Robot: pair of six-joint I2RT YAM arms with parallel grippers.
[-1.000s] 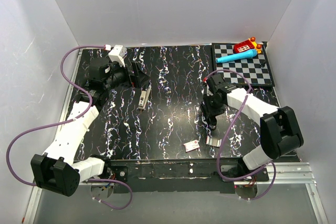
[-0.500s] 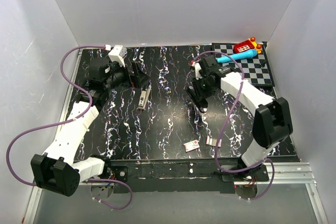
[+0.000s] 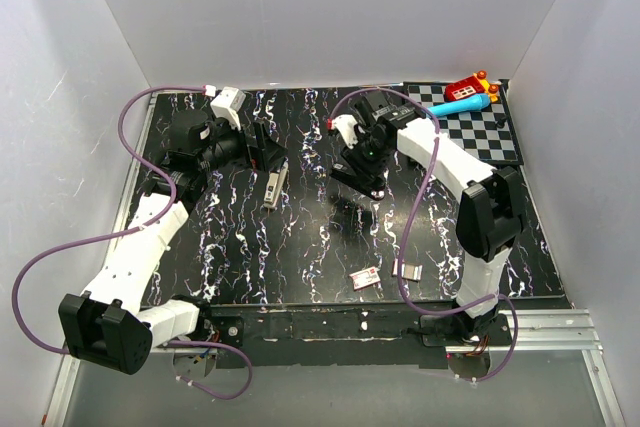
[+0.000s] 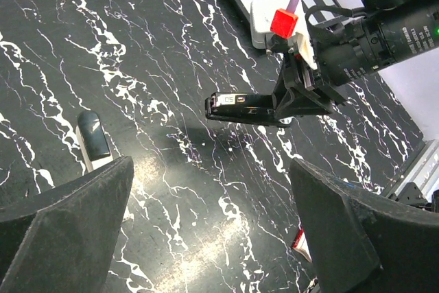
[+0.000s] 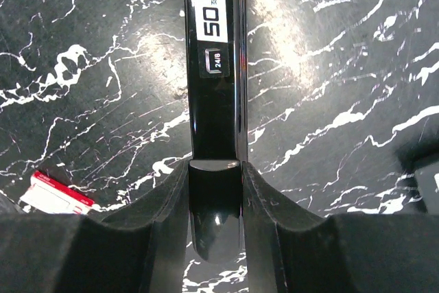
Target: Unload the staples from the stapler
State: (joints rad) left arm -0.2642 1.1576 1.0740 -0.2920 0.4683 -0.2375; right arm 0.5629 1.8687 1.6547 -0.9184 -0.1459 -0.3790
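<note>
My right gripper goes down toward the left in the top view next and releases the black stapler (image 5: 215,66), since bare tabletop lies below the gripper there.
A slim black stapler (image 5: 215,66) marked "50" and "24/8" hangs just above the table, its rounded end clamped between the fingers of my right gripper (image 5: 215,169). From overhead the right gripper (image 3: 360,172) sits at the table's middle back. In the left wrist view that black stapler (image 4: 240,106) points left. A grey-silver stapler (image 3: 272,187) with a dark end (image 4: 94,143) lies flat on the table by my left gripper (image 3: 270,152). The left gripper (image 4: 209,169) is wide open above bare tabletop, holding nothing.
A small red-and-white box (image 3: 364,278) lies near the front edge, with a small silver piece (image 3: 408,270) to its right. A checkerboard (image 3: 490,137) at the back right carries a blue tube (image 3: 452,107) and a red toy (image 3: 465,87). White walls enclose the table.
My right arm has swung from the front right to the middle back of the table, carrying the black stapler leftward. The left arm has stayed still.
</note>
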